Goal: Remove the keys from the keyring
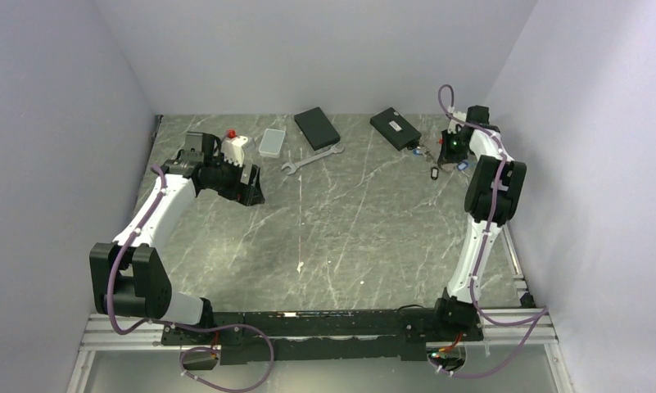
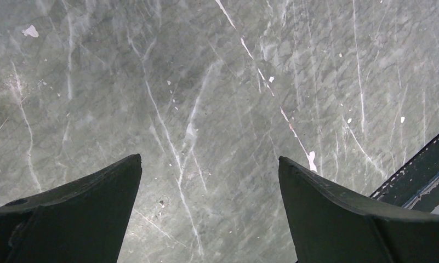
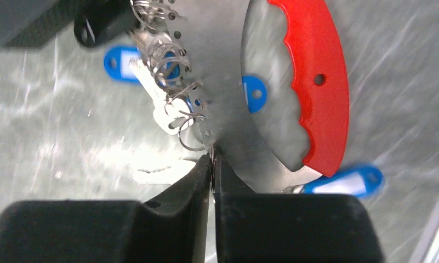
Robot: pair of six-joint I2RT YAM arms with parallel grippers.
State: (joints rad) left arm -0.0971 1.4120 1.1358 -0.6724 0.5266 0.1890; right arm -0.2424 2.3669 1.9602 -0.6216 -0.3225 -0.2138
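Because only my right gripper holds the plate, I need to bring my open left gripper to the right in the top view, onto the plate's opposite end.
The keyring [image 3: 228, 66] is a grey metal crescent plate with a red curved grip [image 3: 315, 82] and a row of small holes along its edge. Thin wire rings hang from those holes, carrying a silver key [image 3: 162, 107] and blue-tagged keys [image 3: 121, 63], [image 3: 254, 93], [image 3: 346, 181]. My right gripper [image 3: 211, 156] is shut on the plate's lower edge, fingers pinched tight. From above, that right gripper [image 1: 451, 151] sits at the far right with blue tags [image 1: 462, 165] beside it. My left gripper [image 2: 209, 159] hangs open over bare marble, nothing between its fingers, far left of the table [image 1: 251, 187].
A silver wrench [image 1: 311, 158] lies at the back centre. Two black boxes [image 1: 317, 128], [image 1: 395, 128] and a clear plastic box [image 1: 271, 142] sit along the far edge. Something red shows by the left arm. A black tag [image 3: 96, 27] lies by the keys.
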